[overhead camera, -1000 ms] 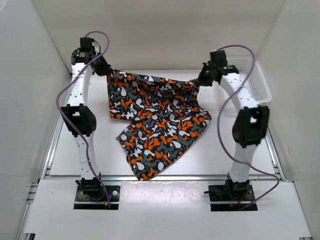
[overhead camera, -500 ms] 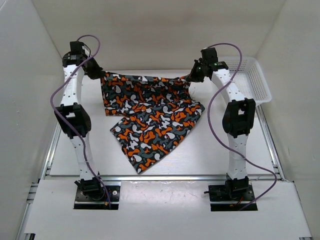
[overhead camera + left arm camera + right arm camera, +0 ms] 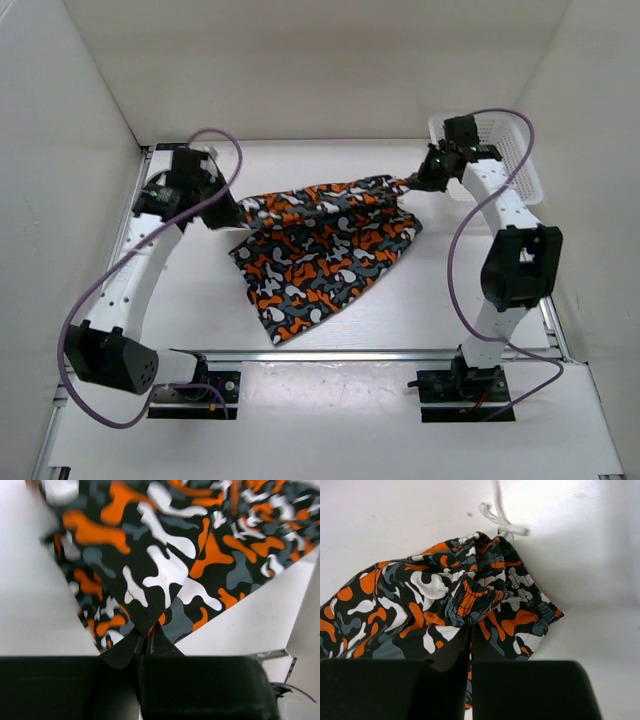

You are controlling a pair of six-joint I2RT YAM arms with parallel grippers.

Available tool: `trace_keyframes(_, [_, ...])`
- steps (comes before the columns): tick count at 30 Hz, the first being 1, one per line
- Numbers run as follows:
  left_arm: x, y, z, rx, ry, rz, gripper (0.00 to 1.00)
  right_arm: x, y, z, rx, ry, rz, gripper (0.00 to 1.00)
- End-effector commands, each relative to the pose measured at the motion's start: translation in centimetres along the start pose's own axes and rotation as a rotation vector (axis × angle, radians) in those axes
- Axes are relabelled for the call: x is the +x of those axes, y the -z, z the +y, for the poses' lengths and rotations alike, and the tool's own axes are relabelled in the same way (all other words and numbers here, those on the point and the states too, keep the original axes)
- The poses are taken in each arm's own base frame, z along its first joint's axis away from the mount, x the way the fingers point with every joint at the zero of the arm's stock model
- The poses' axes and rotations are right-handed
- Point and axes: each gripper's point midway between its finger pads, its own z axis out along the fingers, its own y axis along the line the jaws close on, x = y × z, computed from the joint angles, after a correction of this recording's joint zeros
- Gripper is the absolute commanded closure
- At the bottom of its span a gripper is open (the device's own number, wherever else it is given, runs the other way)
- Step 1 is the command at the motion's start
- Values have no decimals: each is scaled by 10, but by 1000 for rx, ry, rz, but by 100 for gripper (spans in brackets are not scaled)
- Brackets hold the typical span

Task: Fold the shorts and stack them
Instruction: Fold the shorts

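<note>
My left gripper draws the pinched corner back over the near corner of the shorts next, lowers it and releases, since the near corner still lies uncovered.
The camouflage shorts [image 3: 320, 250] in orange, black, grey and white lie spread across the middle of the table. My left gripper [image 3: 236, 214] is shut on their left corner; the left wrist view shows the cloth [image 3: 165, 565] pinched between the fingertips [image 3: 148, 630]. My right gripper [image 3: 412, 184] is shut on the right end at the bunched waistband [image 3: 485, 595], with the fabric clamped at the tips [image 3: 470, 627]. A white drawstring [image 3: 497, 520] trails out beyond the waistband. The top edge is stretched between the two grippers.
A white mesh basket [image 3: 515, 140] stands at the back right, just behind the right arm. White walls close in the table on the left, back and right. A metal rail [image 3: 330, 354] runs along the front edge.
Both grippers have come down and toward me with the shorts' top edge; the left arm's elbow has swung out left and low. The back leg is now being folded over the front one.
</note>
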Motion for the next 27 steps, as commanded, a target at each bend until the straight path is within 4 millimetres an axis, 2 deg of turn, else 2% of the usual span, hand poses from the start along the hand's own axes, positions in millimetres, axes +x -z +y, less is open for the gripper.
trace_keyframes(1, [45, -16, 17, -90, 21, 60, 90, -3, 15, -45, 144, 0, -59, 100])
trace_keyframes(2, [66, -21, 22, -101, 39, 96, 90, 0, 18, -46, 145, -1, -58, 100])
trace_keyframes(3, [77, -24, 22, -99, 37, 115, 90, 12, 12, -61, 182, -16, -29, 100])
trace_keyframes(4, [86, -29, 20, -94, 35, 130, 90, 19, 14, -66, 201, -18, -17, 100])
trace_keyframes(5, [111, -32, 19, -99, 29, 180, 90, 25, 16, -72, 223, -20, -6, 100])
trace_keyframes(6, [118, -36, 18, -101, 25, 187, 90, 38, 11, -88, 283, -45, 13, 100])
trace_keyframes(8, [143, -39, 11, -100, 2, 230, 90, 45, 21, -99, 321, -73, -2, 100])
trace_keyframes(9, [153, -42, 10, -105, -7, 254, 90, 65, 20, -110, 350, -91, 32, 100])
trace_keyframes(10, [156, -41, 7, -105, -17, 254, 90, 68, 22, -112, 355, -105, 19, 100])
trace_keyframes(11, [168, -43, 6, -115, -41, 276, 90, 70, 31, -114, 353, -111, 3, 100])
trace_keyframes(14, [184, -45, 6, -126, -54, 311, 90, 83, 37, -118, 350, -119, -5, 100])
trace_keyframes(17, [193, -44, 4, -130, -58, 321, 90, 93, 37, -123, 359, -111, 14, 100])
trace_keyframes(20, [206, -42, 0, -124, -75, 343, 90, 94, 36, -126, 370, -110, 10, 100])
trace_keyframes(27, [262, -30, 1, -138, -119, 477, 90, 105, 44, -131, 382, -109, 6, 100])
